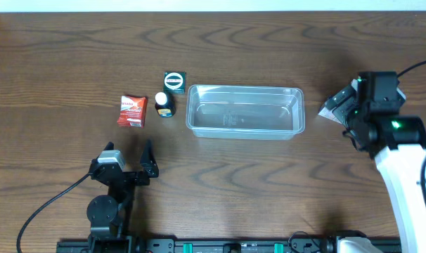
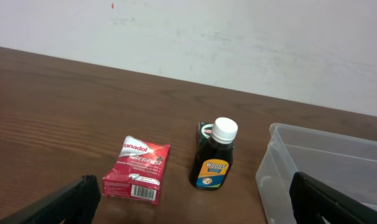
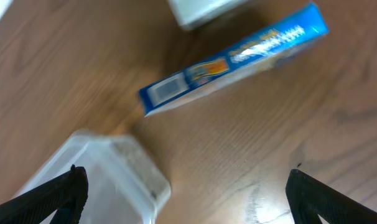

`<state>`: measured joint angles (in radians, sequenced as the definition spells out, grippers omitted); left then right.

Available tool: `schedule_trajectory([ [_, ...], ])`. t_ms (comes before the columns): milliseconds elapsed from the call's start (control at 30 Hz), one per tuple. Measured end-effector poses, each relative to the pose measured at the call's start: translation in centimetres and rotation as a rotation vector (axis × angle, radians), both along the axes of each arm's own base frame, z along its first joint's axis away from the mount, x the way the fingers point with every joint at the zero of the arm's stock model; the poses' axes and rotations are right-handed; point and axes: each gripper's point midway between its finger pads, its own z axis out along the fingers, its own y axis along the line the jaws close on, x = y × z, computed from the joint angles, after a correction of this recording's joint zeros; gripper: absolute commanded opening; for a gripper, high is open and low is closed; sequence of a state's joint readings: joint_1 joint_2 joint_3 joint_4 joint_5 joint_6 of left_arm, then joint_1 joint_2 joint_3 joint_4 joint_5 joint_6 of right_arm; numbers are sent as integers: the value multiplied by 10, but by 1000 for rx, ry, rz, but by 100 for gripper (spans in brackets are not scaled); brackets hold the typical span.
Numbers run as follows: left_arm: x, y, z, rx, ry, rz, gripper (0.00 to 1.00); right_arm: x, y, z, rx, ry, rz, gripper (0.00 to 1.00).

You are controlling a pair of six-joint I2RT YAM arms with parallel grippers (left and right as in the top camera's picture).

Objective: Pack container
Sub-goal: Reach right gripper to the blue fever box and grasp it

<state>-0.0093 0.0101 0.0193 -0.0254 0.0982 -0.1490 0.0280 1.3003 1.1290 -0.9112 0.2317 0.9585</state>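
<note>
My right gripper should lower and turn to straddle the narrow blue side of the blue-and-white carton (image 3: 238, 59), which slants below it in the wrist view.
The container (image 1: 244, 88) is a clear plastic tub in the middle of the table with nothing visible in it. Left of it lie a red Panadol box (image 1: 132, 111), a dark bottle with a white cap (image 1: 164, 105) and a small green-black box (image 1: 174, 81). My left gripper (image 1: 128, 157) hovers open in front of these, apart from them; its view shows the red box (image 2: 137, 169), the bottle (image 2: 215, 155) and the tub's left end (image 2: 282, 168). My right gripper (image 1: 343, 107) is open above the table right of the tub, near a blue-and-white carton (image 3: 238, 59).
A white box (image 3: 201, 9) lies just beyond the blue-and-white carton. The tub's right corner (image 3: 107, 174) sits by the right gripper's left finger. The brown wooden table (image 1: 72, 49) stretches bare to the far left and far right. A cable (image 1: 51, 204) trails from the left arm.
</note>
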Motion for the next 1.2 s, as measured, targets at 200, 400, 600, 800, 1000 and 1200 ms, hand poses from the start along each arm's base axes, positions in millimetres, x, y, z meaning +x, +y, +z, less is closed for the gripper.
schedule_trajectory([
  [200, 0, 0, 0, 0, 0, 0, 98, 15, -24, -34, 44, 37, -226, 99],
  [400, 0, 0, 0, 0, 0, 0, 98, 28, -45, -48, 70, 14, -329, 99],
  [600, 0, 0, 0, 0, 0, 0, 98, 39, -55, -65, 79, 21, -358, 99],
  [800, 0, 0, 0, 0, 0, 0, 98, 51, -54, -92, 90, 55, -353, 98],
  [1000, 0, 0, 0, 0, 0, 0, 98, 56, -55, -102, 77, 65, -328, 81],
  [1200, 0, 0, 0, 0, 0, 0, 98, 58, -56, -101, 38, 82, -249, 63],
])
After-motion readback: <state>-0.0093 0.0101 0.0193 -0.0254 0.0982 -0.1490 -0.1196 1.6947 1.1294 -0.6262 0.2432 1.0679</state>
